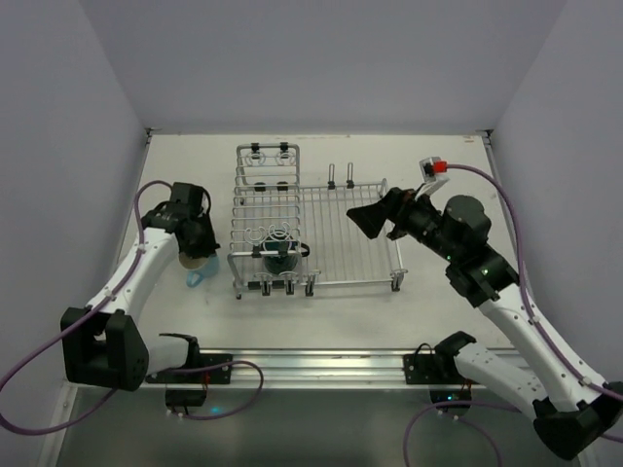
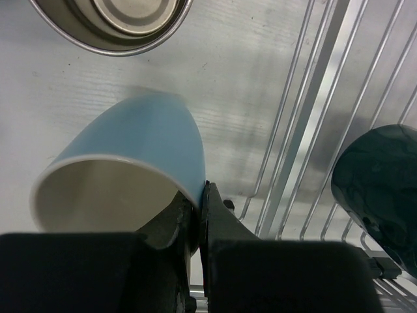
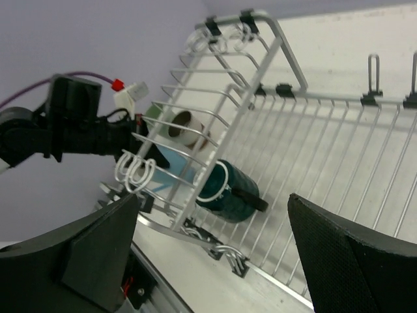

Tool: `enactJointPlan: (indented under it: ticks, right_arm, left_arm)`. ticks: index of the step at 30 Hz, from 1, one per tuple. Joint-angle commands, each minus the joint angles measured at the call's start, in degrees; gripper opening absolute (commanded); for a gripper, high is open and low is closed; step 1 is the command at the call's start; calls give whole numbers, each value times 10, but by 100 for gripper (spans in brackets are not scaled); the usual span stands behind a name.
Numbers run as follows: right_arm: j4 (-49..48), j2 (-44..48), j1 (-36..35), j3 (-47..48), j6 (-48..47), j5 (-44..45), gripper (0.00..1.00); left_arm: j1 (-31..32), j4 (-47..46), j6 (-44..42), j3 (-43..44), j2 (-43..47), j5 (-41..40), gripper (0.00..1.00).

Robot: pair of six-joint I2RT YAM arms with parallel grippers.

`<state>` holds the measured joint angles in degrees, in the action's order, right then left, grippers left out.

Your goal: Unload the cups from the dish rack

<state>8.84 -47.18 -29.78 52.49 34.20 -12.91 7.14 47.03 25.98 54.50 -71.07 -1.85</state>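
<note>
My left gripper lowers the light-blue mug (image 2: 130, 156) slightly next, then opens beside the rack.
The silver wire dish rack (image 1: 350, 243) stands mid-table. A dark teal cup (image 1: 280, 261) stands upright at the rack's near left; it also shows in the right wrist view (image 3: 228, 192) and the left wrist view (image 2: 381, 189). My left gripper (image 1: 200, 251) is left of the rack, outside it, shut on the rim of the light-blue mug (image 2: 130, 156), which is low over the table (image 1: 199, 272). My right gripper (image 1: 365, 219) hangs open and empty above the rack's flat grid. A metal-lined cup (image 3: 186, 127) and a pale green one (image 3: 153, 112) sit left of the rack's raised section. I cannot make out the clear glass.
A round grey cup bottom (image 2: 111, 19) lies just past the mug in the left wrist view. Rack wires (image 2: 313, 117) run close to the right of the mug. White walls close in the table on the left, right and back.
</note>
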Motion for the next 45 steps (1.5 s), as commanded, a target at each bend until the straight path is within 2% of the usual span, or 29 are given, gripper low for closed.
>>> enactJointPlan:
  ticks: [1, 15, 22, 26, 27, 30, 35, 38, 41, 45]
  right_arm:
    - [34, -35, 4, 12, -11, -36, 99]
    - [48, -105, 6, -10, -105, -92, 99]
    - [60, -146, 6, -6, -235, -86, 99]
    - [88, -188, 7, 31, -318, -81, 99]
    - [92, -195, 7, 36, -370, -84, 99]
    - [79, -198, 12, 35, -443, -85, 99]
    - [79, -226, 14, 56, -516, -82, 99]
    - [82, -261, 14, 67, -576, -85, 99]
    - [80, -286, 13, 67, -634, -148, 91]
    - [50, -307, 13, 48, -682, -179, 92]
  left_arm:
    - [-1, -27, 6, 7, -17, -11, 0]
    - [-1, -41, 1, 3, -63, 2, 1]
    - [-1, -52, 3, 0, -69, 13, 15]
    - [-1, -62, 7, -4, -69, 16, 30]
    - [-1, -62, 7, -3, -69, 16, 33]
    - [-1, -66, 9, -4, -62, 16, 44]
    - [-2, -67, 16, 4, -48, 16, 58]
    - [-2, -71, 30, 2, -25, 16, 60]
    - [-1, -80, 49, -14, 10, 16, 62]
    - [-1, -87, 64, -38, 54, 16, 64]
